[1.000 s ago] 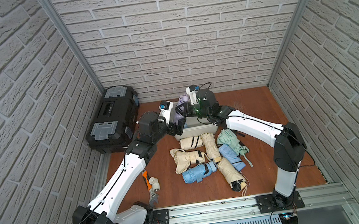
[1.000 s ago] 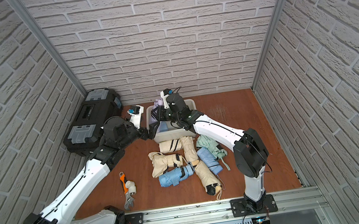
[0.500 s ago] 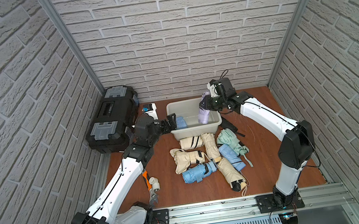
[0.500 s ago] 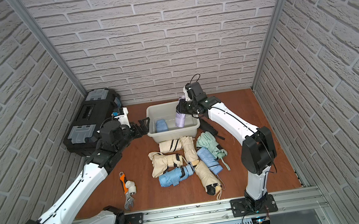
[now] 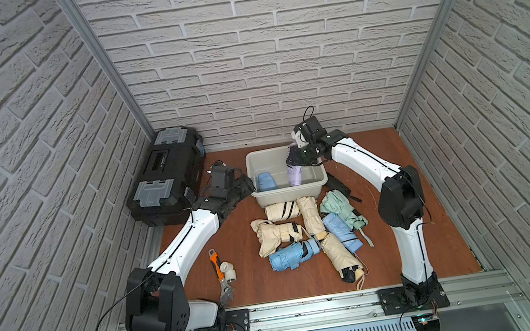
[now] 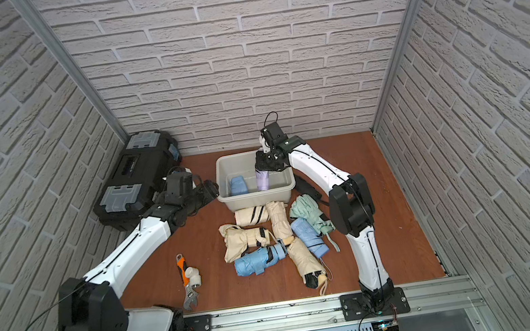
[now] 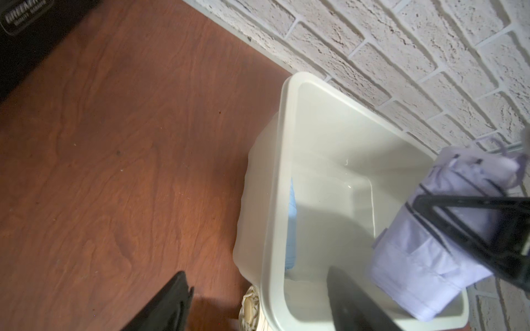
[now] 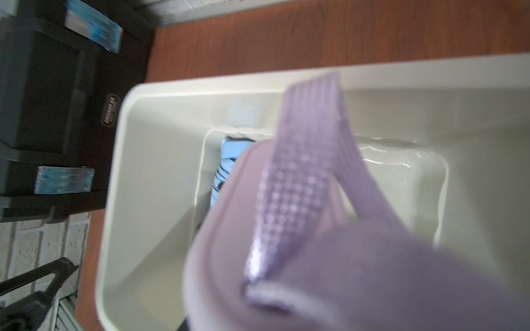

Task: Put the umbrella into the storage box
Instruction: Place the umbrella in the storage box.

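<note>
My right gripper comes down into the box (image 5: 288, 189) toward the blue umbrella next. It releases the lilac one beside it, as the box's bottom there is still bare.
The off-white storage box (image 5: 288, 189) (image 6: 257, 197) stands at the back of the floor. My right gripper (image 5: 301, 158) (image 6: 268, 164) is shut on a lilac folded umbrella (image 5: 294, 175) (image 6: 262, 181) (image 8: 344, 258), which hangs upright inside the box's right part. A blue umbrella (image 5: 266, 181) (image 6: 238, 185) lies in the box's left part. My left gripper (image 5: 247, 185) (image 6: 212, 190) (image 7: 258, 309) is open at the box's left end. The box rim (image 7: 275, 200) runs between its fingers (image 7: 163, 306) without touching them.
A black toolbox (image 5: 165, 177) (image 6: 132, 177) sits at the back left. Several folded umbrellas (image 5: 302, 232) (image 6: 267, 237) are piled in front of the box. An orange-handled wrench (image 5: 217, 273) and a white pipe fitting (image 5: 229, 272) lie near the left arm.
The right gripper has carried the lilac umbrella from the box's left side to its right part and lowered it in. The left gripper has drawn back to the box's left end.
</note>
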Motion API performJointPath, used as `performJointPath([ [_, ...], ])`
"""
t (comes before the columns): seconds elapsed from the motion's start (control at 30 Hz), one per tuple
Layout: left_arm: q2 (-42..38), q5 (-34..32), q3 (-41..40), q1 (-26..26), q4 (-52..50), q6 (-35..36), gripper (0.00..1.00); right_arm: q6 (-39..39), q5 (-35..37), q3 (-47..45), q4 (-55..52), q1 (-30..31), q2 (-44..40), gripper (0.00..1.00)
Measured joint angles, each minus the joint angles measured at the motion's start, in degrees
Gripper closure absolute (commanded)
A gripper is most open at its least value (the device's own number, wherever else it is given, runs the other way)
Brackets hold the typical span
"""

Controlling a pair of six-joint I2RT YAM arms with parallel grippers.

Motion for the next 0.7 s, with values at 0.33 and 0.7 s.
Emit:
performJointPath([
  [0.33, 3.91, 3.28, 0.42, 0.22, 2.23, 0.04, 0.34, -0.79, -0.63, 4.52, -1.64, 1.86, 5.84, 0.84],
  [0.7, 4.83, 4.33, 0.76, 0.22, 2.58, 1.31, 0.39, -0.35, -1.49, 9.35, -0.33, 4.24, 14.25, 0.77],
])
